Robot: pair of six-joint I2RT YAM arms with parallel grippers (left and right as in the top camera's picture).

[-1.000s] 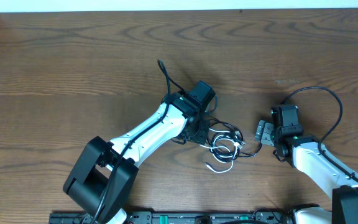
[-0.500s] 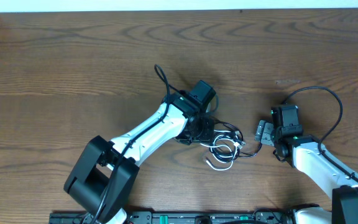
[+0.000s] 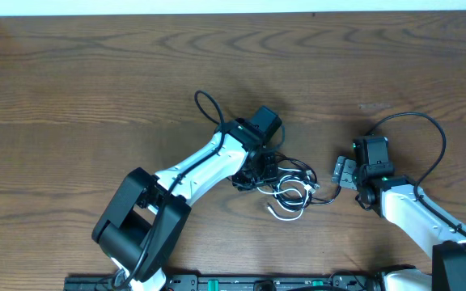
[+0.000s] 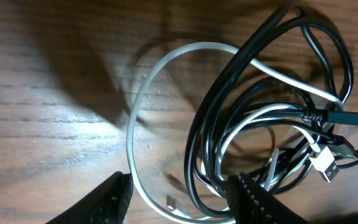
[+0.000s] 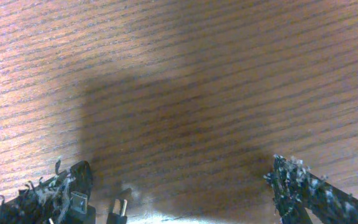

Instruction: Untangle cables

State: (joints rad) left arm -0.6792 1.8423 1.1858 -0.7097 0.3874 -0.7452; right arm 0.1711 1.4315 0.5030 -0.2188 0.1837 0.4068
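The white cable's outer loop [image 4: 138, 106] bows out beside the black cable's coils. So I will move my left gripper down and toward the heap, onto that loop.
The thin black cable [image 3: 294, 166] and the white cable [image 3: 285, 213] lie in one tangled heap on the wooden table, right of centre. My left gripper [image 3: 260, 171] sits low over the heap's left side. In the left wrist view it [image 4: 182, 202] is open, with a white cable loop [image 4: 138, 106] and several black cable loops [image 4: 209, 118] running between its fingers, along with a small plug. My right gripper [image 3: 344, 172] is just right of the heap. In the right wrist view it [image 5: 182, 196] is open and empty, with a small plug end [image 5: 120, 213] by its left finger.
The arms' own thicker black cables [image 3: 427, 125] loop above the left wrist [image 3: 205, 103] and the right wrist. The table's far edge meets a white wall [image 3: 217, 6]. A black rail [image 3: 257, 283] runs along the front edge.
The left arm has shifted slightly right and down at the heap, and its own thick cable loop has swung left. The white loop end moved a little. The right arm has not moved.
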